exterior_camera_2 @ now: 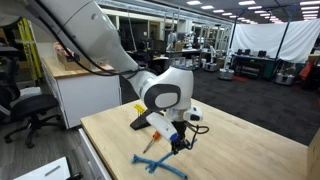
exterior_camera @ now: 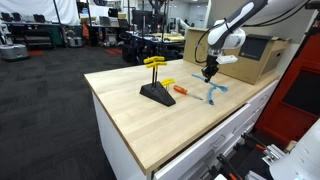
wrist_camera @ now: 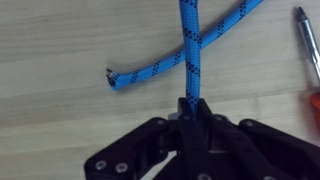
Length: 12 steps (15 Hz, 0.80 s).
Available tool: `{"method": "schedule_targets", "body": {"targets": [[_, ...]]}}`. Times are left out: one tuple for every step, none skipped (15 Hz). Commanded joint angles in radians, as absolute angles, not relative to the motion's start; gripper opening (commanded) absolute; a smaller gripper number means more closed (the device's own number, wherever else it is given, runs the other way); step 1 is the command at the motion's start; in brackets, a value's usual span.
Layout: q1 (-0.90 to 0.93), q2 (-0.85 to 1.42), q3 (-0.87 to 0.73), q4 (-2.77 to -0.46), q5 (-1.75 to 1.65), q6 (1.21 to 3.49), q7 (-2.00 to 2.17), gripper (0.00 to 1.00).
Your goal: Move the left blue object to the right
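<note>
My gripper holds the rope, and the held length already crosses over the slanted rope just beyond its gripped end. I will lower my gripper toward that crossing (exterior_camera_2: 157,164) (wrist_camera: 194,46) and let go of the end.
The blue things here are two lengths of blue braided rope with black flecks, not a stiff stick. They cross each other on the wooden table. In the wrist view one length (wrist_camera: 186,45) runs straight into my gripper (wrist_camera: 192,108), which is shut on its end. The other length (wrist_camera: 150,70) lies slanted across it with a frayed end at the left. Both exterior views show the ropes (exterior_camera: 216,92) (exterior_camera_2: 158,162) under and beside my gripper (exterior_camera: 209,73) (exterior_camera_2: 180,145). I cannot tell whether the held end is off the table.
An orange-handled screwdriver (exterior_camera: 180,90) (wrist_camera: 306,45) lies close beside the ropes. A black stand with yellow tools (exterior_camera: 155,92) stands on the table. A cardboard box (exterior_camera: 255,55) sits behind the gripper. The table edge (exterior_camera_2: 100,150) is near the ropes.
</note>
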<state>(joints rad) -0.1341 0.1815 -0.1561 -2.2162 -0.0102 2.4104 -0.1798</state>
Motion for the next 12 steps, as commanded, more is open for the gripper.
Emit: {"method": "schedule_targets", "body": {"targets": [[-0.157,0.213,-0.147,-2.231,-0.006,2.429,-0.199,0.03],[-0.156,0.206,-0.147,-2.250,-0.014,2.426,-0.190,0.03],[-0.156,0.202,-0.146,-2.262,-0.014,2.424,-0.190,0.03],[-0.156,0.192,-0.144,-2.282,-0.010,2.421,-0.192,0.03],[-0.155,0.190,-0.145,-2.290,-0.012,2.421,-0.191,0.03],[-0.153,0.197,-0.145,-2.292,-0.015,2.404,-0.186,0.03],[-0.153,0.200,-0.144,-2.295,-0.016,2.394,-0.189,0.36],[-0.153,0.197,-0.144,-2.300,-0.014,2.388,-0.185,0.36],[-0.154,0.190,-0.143,-2.305,-0.009,2.385,-0.189,0.43],[-0.154,0.169,-0.144,-2.310,-0.009,2.384,-0.188,0.49],[-0.155,0.156,-0.143,-2.312,-0.006,2.381,-0.192,0.57],[-0.153,0.118,-0.147,-2.323,-0.015,2.384,-0.185,0.63]]}}
